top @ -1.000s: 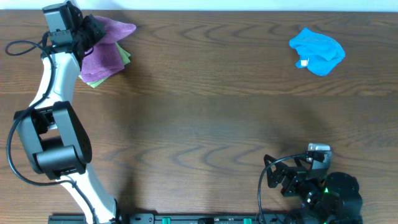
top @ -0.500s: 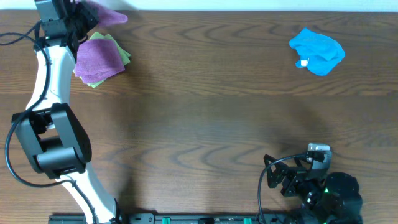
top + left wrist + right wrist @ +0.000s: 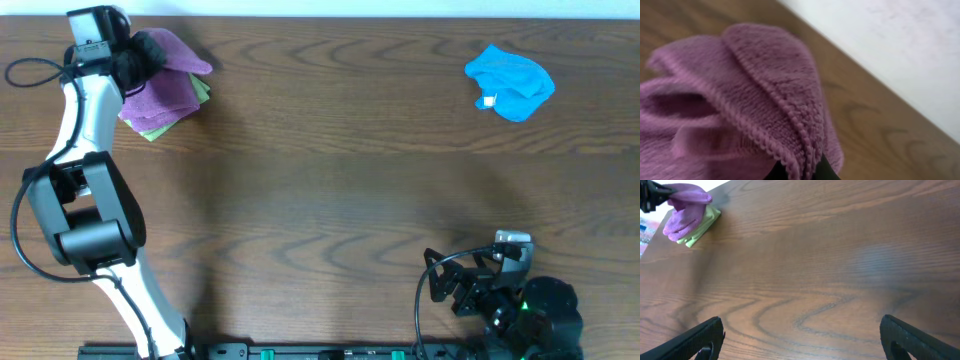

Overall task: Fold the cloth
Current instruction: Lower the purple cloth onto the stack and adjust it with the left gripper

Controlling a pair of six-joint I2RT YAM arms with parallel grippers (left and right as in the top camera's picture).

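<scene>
Next I should lower my left gripper and draw it back toward the stack's edge by my arm, since the held cloth (image 3: 180, 52) still bunches beyond the stack's far side.
The lilac-purple cloth (image 3: 180, 52) is bunched at the far left corner of the table, partly over a stack of cloths. My left gripper (image 3: 138, 57) is shut on it. In the left wrist view the cloth's fuzzy stitched edges (image 3: 765, 90) run down between the black fingers (image 3: 800, 172). It also shows far off in the right wrist view (image 3: 687, 194). My right gripper (image 3: 800, 340) is open and empty, low over bare wood near the front right (image 3: 447, 282).
A purple cloth folded in a square (image 3: 160, 100) lies on a green cloth (image 3: 203, 92) under the held cloth. A crumpled bright blue cloth (image 3: 510, 82) with a white tag lies at the far right. The table's far edge runs just behind the left gripper.
My left gripper came down a little with the purple cloth over the folded stack. The right arm has not moved.
</scene>
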